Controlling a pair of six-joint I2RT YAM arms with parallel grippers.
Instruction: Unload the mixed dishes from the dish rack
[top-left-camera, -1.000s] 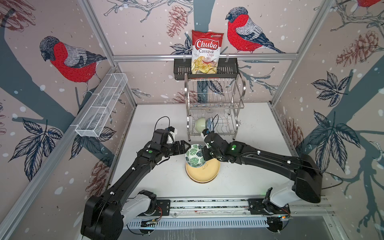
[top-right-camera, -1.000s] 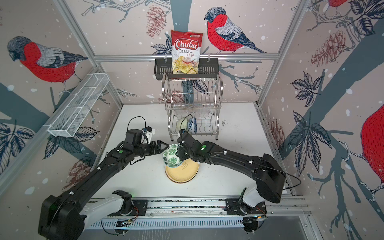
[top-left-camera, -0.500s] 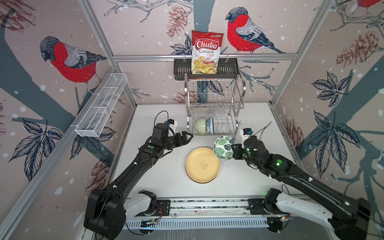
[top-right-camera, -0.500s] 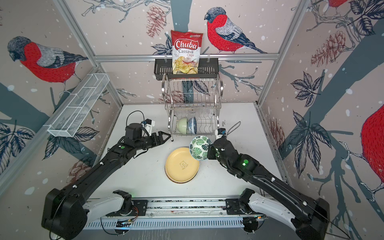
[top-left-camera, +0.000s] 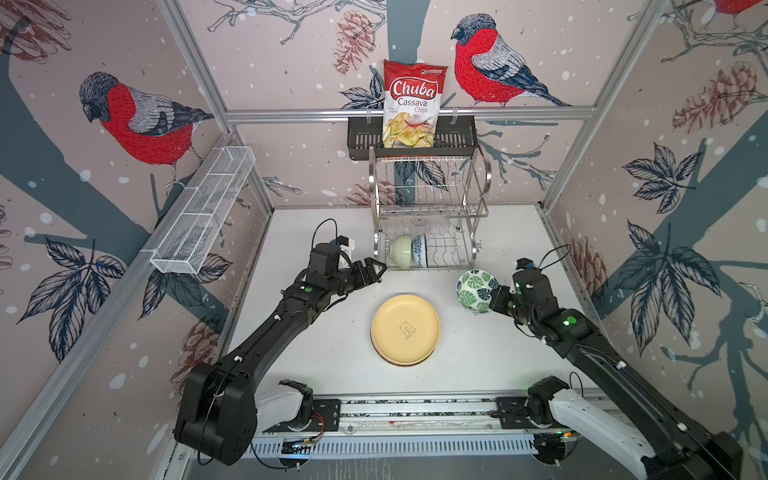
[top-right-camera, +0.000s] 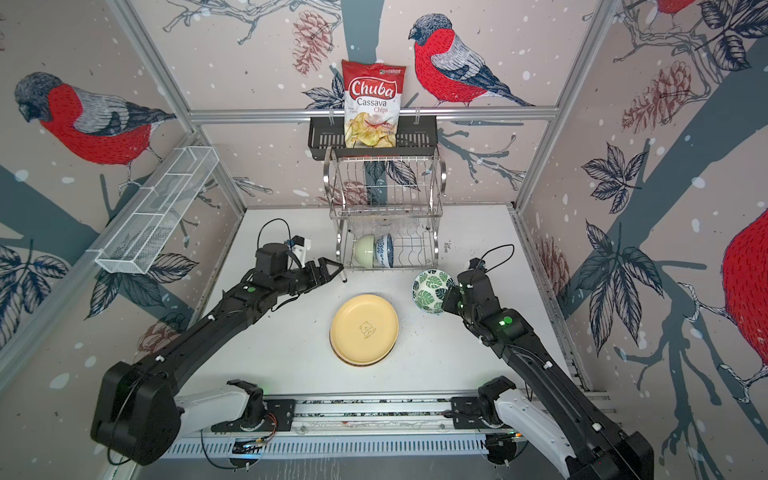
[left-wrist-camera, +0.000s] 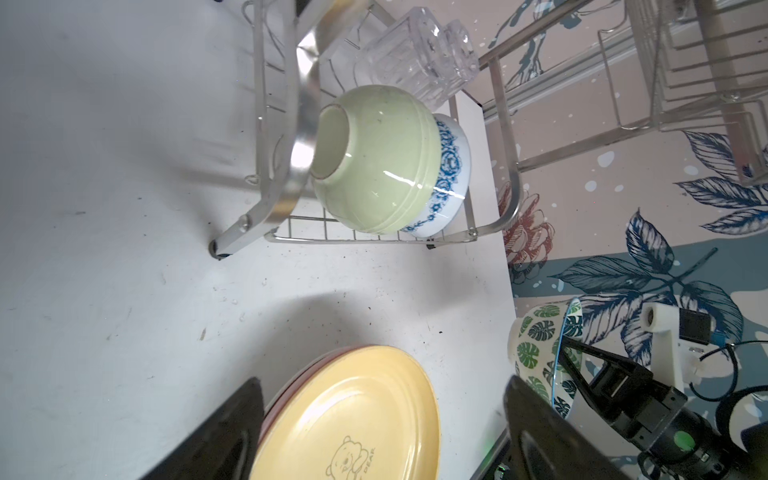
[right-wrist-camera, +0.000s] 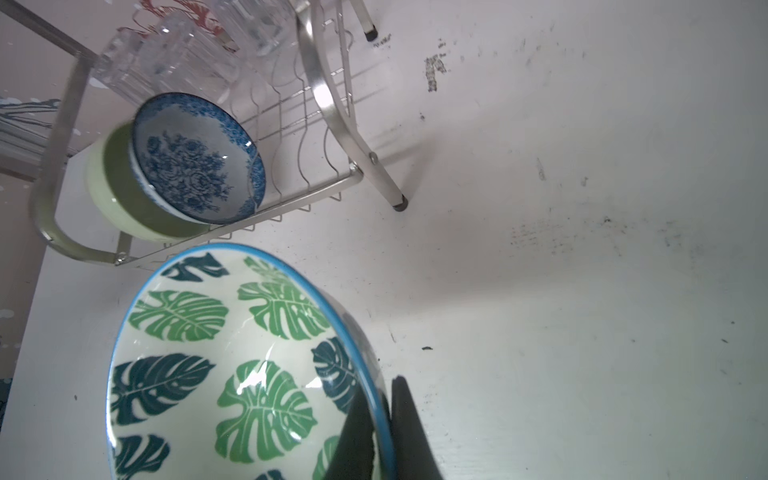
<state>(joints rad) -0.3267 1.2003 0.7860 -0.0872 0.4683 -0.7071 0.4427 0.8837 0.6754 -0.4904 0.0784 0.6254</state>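
I will next lower the tilted green-leaf bowl with my right gripper onto the clear, bare tabletop below, beside the cream-yellow plate, and release the bowl's rim.
The steel dish rack (top-left-camera: 430, 216) (top-right-camera: 386, 208) stands at the back of the table. On its lower tier a pale green bowl (top-left-camera: 400, 250) (left-wrist-camera: 374, 162) and a blue-white bowl (top-left-camera: 420, 250) (right-wrist-camera: 195, 162) sit on edge, nested together. A clear glass (left-wrist-camera: 409, 58) lies behind them. My right gripper (top-left-camera: 492, 297) (right-wrist-camera: 380, 395) is shut on the rim of the green-leaf bowl (top-left-camera: 476, 291) (right-wrist-camera: 232, 361), held tilted above the table right of the rack. My left gripper (top-left-camera: 376, 268) (left-wrist-camera: 382, 382) is open and empty by the rack's left front leg. A cream-yellow plate (top-left-camera: 405, 328) tops a pink one on the table.
A chips bag (top-left-camera: 413, 104) stands in a black basket (top-left-camera: 361, 137) above the rack. A white mesh tray (top-left-camera: 203, 212) hangs on the left wall. The arms' base rail (top-left-camera: 415, 415) runs along the front edge.
My right gripper has carried the leaf bowl from over the yellow plate to the right side. My left gripper has pulled back from the bowl toward the rack's left front leg.
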